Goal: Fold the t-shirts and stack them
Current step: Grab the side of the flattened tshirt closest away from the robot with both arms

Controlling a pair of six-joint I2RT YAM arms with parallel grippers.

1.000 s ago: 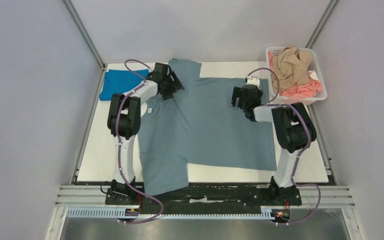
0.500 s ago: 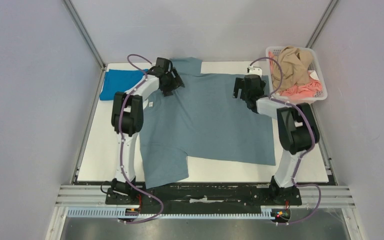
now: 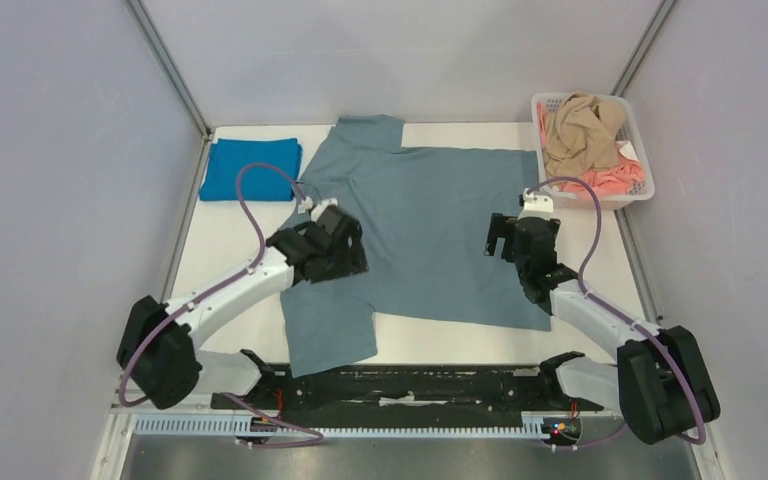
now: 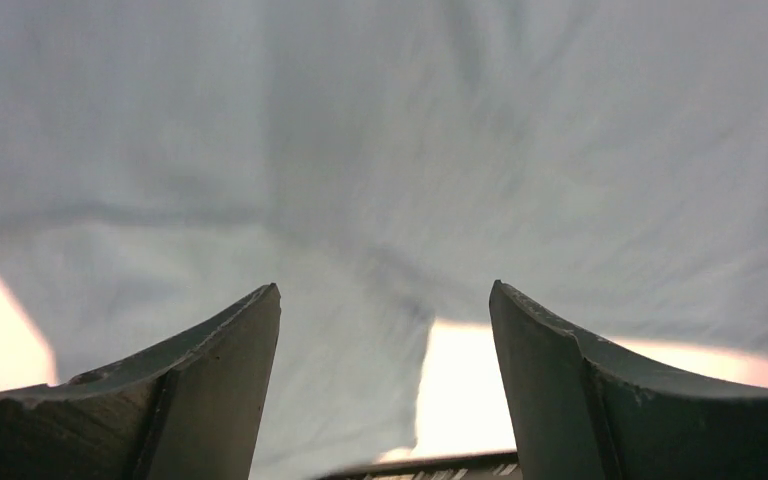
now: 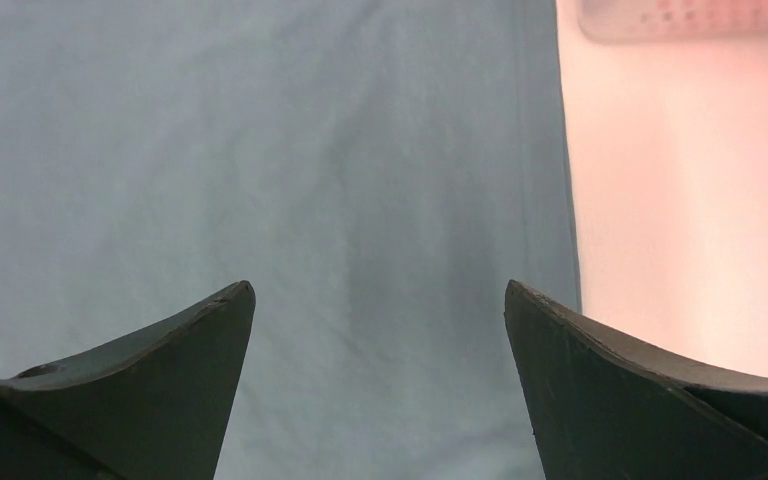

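Observation:
I need to move my left gripper back along the sleeve first, then down, to get to the near sleeve's hem (image 3: 334, 365) (image 4: 322, 471) over the table edge.
The dusty grey-blue t-shirt (image 3: 430, 215) lies spread flat across the white table, one sleeve at the far edge and the other hanging over the near edge. My left gripper (image 3: 345, 262) is open and empty above its near-left part. In the left wrist view (image 4: 385, 300) the jaws stand wide over the cloth (image 4: 380, 150) by the sleeve's armpit. My right gripper (image 3: 502, 238) is open and empty over the shirt's right side. In the right wrist view (image 5: 380, 290) the shirt's straight edge (image 5: 560, 200) runs just right of the jaws. A folded bright blue t-shirt (image 3: 250, 168) lies at the far left.
A white basket (image 3: 632, 120) at the far right holds a tan t-shirt (image 3: 580, 125) and a pink one (image 3: 615, 180). Metal frame posts stand at the table's far corners. A black rail (image 3: 410, 385) runs along the near edge, under the hanging sleeve.
Both arms have drawn back from the shirt's far edge toward the near side. The grey-blue shirt now lies flatter, and its far sleeve is uncovered.

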